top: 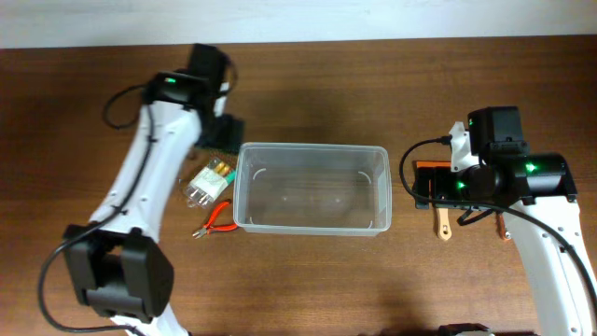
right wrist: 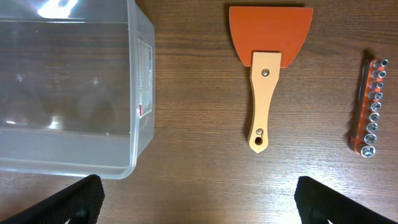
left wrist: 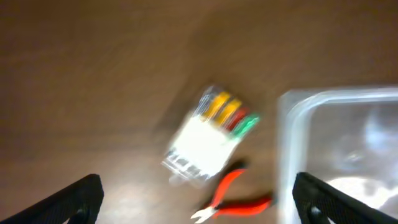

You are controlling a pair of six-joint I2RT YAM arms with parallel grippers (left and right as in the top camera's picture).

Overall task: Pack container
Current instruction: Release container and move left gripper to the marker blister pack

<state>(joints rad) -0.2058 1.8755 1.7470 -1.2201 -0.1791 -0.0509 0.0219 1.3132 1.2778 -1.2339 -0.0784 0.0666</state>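
Observation:
Next, the left gripper lowers over the packet's white label (top: 209, 183) (left wrist: 203, 144) and turns its open fingers to straddle the long sides, because the packet lies slanted to them.
The clear plastic container (top: 312, 147) stands empty at the table's middle; its corner shows in the left wrist view (left wrist: 292, 102) and the right wrist view (right wrist: 142, 74). Left of it lie a clear packet of coloured bits (top: 209, 180) (left wrist: 208, 134) and red pliers (top: 216, 221) (left wrist: 235, 198). Right of it lie a scraper with an orange blade and wooden handle (top: 444, 220) (right wrist: 267, 68) and an orange socket strip (top: 505, 226) (right wrist: 372, 106). My left gripper (left wrist: 199, 202) is open and empty above the packet; its view is blurred. My right gripper (right wrist: 199, 199) is open and empty above bare table beside the scraper.
The brown wooden table (top: 308, 280) carries everything. The left arm (top: 149, 159) reaches from the front left to the container's back left corner. The right arm (top: 522, 177) hangs over the scraper and socket strip. Black cables trail by both arms.

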